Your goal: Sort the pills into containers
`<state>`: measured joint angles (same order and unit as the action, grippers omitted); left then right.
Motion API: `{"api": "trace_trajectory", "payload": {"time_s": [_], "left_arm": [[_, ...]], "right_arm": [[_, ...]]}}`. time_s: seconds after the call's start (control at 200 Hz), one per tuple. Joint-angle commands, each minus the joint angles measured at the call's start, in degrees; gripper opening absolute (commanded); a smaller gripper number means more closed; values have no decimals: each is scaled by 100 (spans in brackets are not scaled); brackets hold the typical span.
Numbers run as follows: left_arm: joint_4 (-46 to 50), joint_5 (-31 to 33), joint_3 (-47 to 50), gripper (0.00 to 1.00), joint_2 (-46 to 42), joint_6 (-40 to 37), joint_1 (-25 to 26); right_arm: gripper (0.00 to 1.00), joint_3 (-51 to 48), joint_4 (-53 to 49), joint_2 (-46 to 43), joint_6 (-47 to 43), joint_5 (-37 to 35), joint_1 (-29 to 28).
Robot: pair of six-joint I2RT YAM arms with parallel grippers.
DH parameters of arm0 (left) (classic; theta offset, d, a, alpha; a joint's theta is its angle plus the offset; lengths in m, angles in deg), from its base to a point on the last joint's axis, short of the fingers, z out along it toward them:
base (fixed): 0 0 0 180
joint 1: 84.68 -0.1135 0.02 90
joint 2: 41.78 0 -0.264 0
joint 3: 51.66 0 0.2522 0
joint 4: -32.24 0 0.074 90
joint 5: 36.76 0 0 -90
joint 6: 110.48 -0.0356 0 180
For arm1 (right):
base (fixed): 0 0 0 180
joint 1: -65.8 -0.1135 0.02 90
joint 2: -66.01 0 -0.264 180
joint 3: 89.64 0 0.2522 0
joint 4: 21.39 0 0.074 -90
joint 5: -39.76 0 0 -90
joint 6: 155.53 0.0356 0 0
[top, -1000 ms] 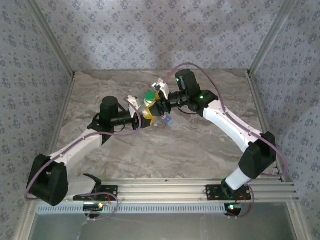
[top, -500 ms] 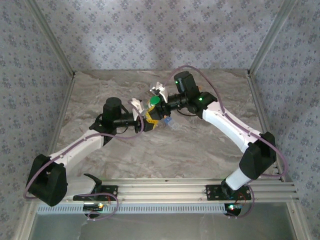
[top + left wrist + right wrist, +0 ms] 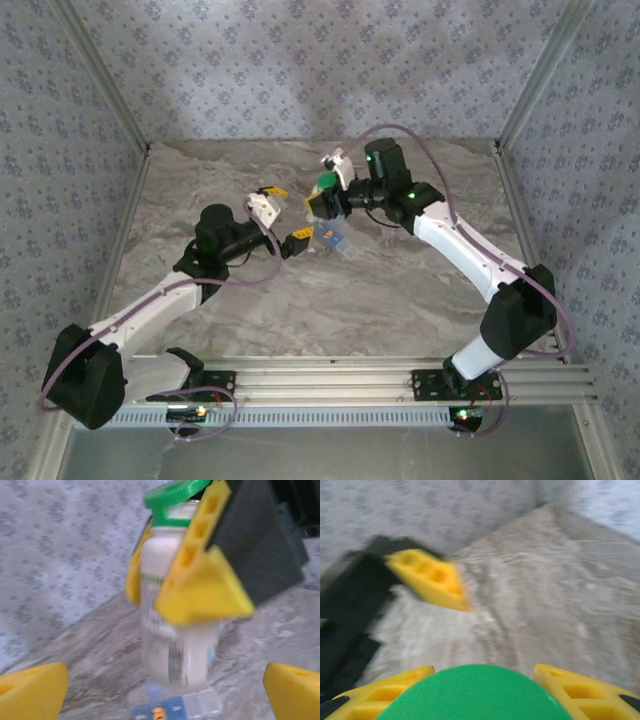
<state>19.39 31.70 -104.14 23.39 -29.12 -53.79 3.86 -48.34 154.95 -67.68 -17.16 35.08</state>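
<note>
Bare tabletop lies below and outward, so my right gripper should next carry the bottle outward, lower it upright past the pill box and let go.
My right gripper is shut on a white bottle with a green cap, held above the table. The left wrist view shows the bottle with the right gripper's yellow fingers clamped on its upper part. In the right wrist view the green cap sits between my fingers. My left gripper stands open to the left of the bottle, apart from it and holding nothing. The blue translucent pill box lies on the table under the bottle. One compartment shows an orange spot, possibly a pill.
The marble-patterned table is walled by patterned panels on three sides. An aluminium rail with both arm bases runs along the near edge. A yellow finger of the left gripper shows ahead in the right wrist view.
The left gripper has opened, let go of the bottle and drawn back to the left. The right gripper has carried the bottle a little right and toward the back.
</note>
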Motion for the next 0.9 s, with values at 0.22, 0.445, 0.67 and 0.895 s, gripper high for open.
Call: {"api": "trace_trajectory", "payload": {"time_s": [0.22, 0.445, 0.67, 0.895], "left_arm": [[338, 4031, 398, 100, -845, 2423, -838], [-31, 3402, 957, 100, -1322, 2984, -1461], [930, 3139, 327, 100, -815, 3222, -1453], [721, 3011, 335, 100, -455, 3565, -1399]], "right_arm": [[11, 739, 476, 1549, -62, -3531, 458], [16, 1535, 600, 2888, 250, -3681, 580], [16, 1913, 765, 3662, 677, -3658, 588], [17, 2085, 938, 4114, 695, -3841, 599]]}}
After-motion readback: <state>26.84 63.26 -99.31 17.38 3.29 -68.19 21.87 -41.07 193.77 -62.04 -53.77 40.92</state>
